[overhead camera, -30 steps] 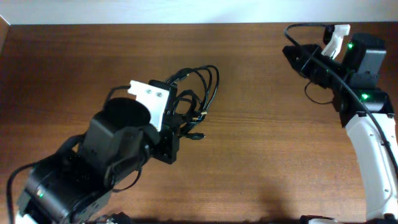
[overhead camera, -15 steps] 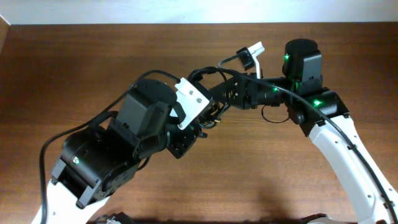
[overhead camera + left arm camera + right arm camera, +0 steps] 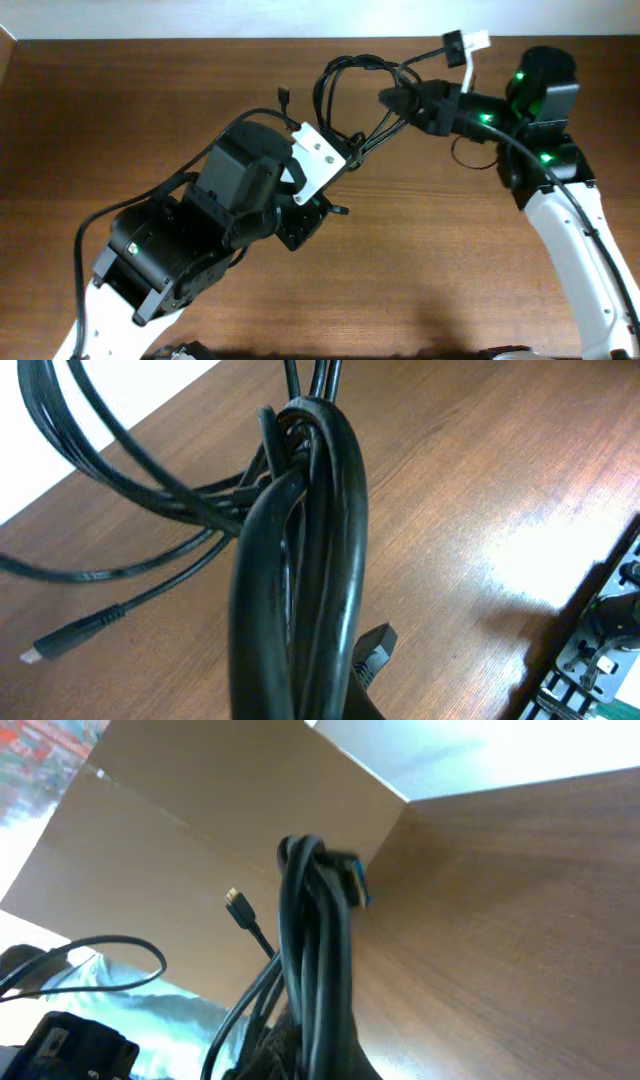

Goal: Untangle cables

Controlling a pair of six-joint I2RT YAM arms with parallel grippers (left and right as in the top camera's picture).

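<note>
My left gripper is holding the loop and will next swing outward and to its left in the overhead view, spread the bunched cords and let go of the loop, because bare tabletop is there.
The cables (image 3: 345,75) are a bundle of thin black cords stretched in loops above the brown table (image 3: 120,100) between my two grippers. My left gripper (image 3: 340,165) sits under its white wrist plate and is shut on the lower end of the bundle, which fills the left wrist view (image 3: 300,560). My right gripper (image 3: 392,100) is shut on the upper end, shown in the right wrist view (image 3: 320,950). One dark plug (image 3: 283,95) sticks up at the left. Another plug (image 3: 375,650) hangs by the left jaws. A gold-tipped plug (image 3: 234,898) and a bluish plug (image 3: 355,885) show past the right jaws.
A loose cord with a pale-tipped plug (image 3: 60,645) hangs above the table left of the bundle. My right arm's own thicker cable (image 3: 470,155) loops beside its wrist. The table's far edge meets a white wall (image 3: 200,20).
My right gripper came in from the far right, closed on the bundle beside the left gripper, then pulled it toward the back and to the right. The cables now hang stretched between both grippers.
</note>
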